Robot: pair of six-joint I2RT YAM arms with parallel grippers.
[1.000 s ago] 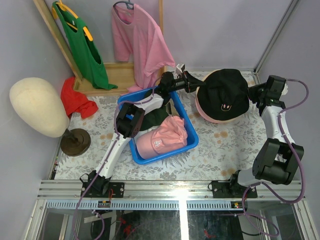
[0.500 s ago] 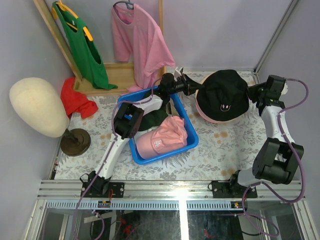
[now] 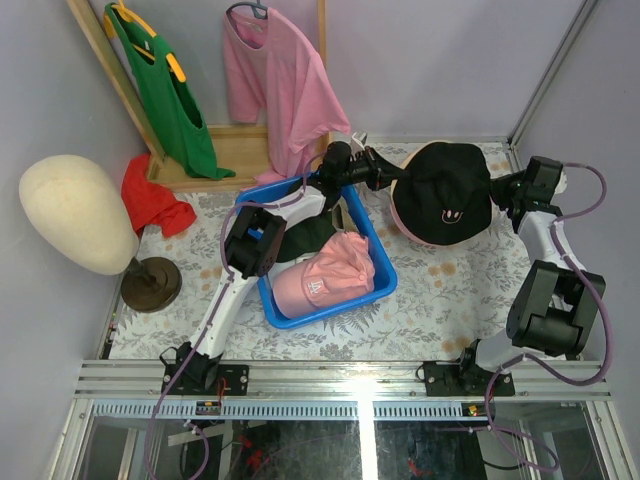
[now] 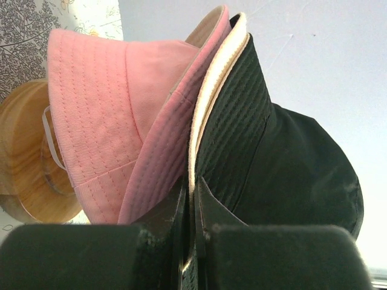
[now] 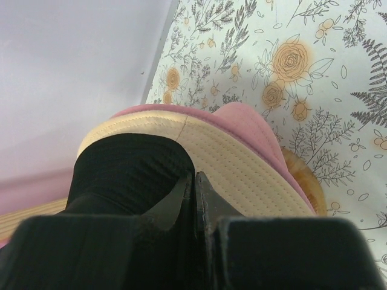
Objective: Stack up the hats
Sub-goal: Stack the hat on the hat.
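Observation:
Next, my right gripper lowers toward the pink hat's brim (image 5: 261,154) below it and releases the black hat's edge, because the black hat's cream lining shows wide above the pink hat (image 5: 248,121).
A black bucket hat (image 3: 445,190) with a cream-lined brim sits over a pink bucket hat (image 3: 403,218) at the back right. My left gripper (image 3: 386,178) is shut on the black hat's left brim. My right gripper (image 3: 502,190) is shut on its right brim. In the left wrist view the cream brim edge runs between the left gripper (image 4: 193,199), black hat (image 4: 290,175) to the right, pink hat (image 4: 91,115) to the left. The right wrist view shows the right gripper (image 5: 193,184) pinching the black brim (image 5: 127,172) above the pink hat (image 5: 248,121). A pink cap (image 3: 325,275) and a dark green cap (image 3: 303,238) lie in the blue bin (image 3: 384,285).
A cream mannequin head (image 3: 75,210) on a dark stand (image 3: 150,283) is at the left, with a red cloth (image 3: 155,202) behind it. Green (image 3: 165,95) and pink (image 3: 285,85) T-shirts hang on a wooden rack (image 3: 235,150). A wooden disc (image 4: 24,151) lies under the pink hat.
My left gripper has closed on the black hat's brim. The right gripper and the hat have moved down slightly.

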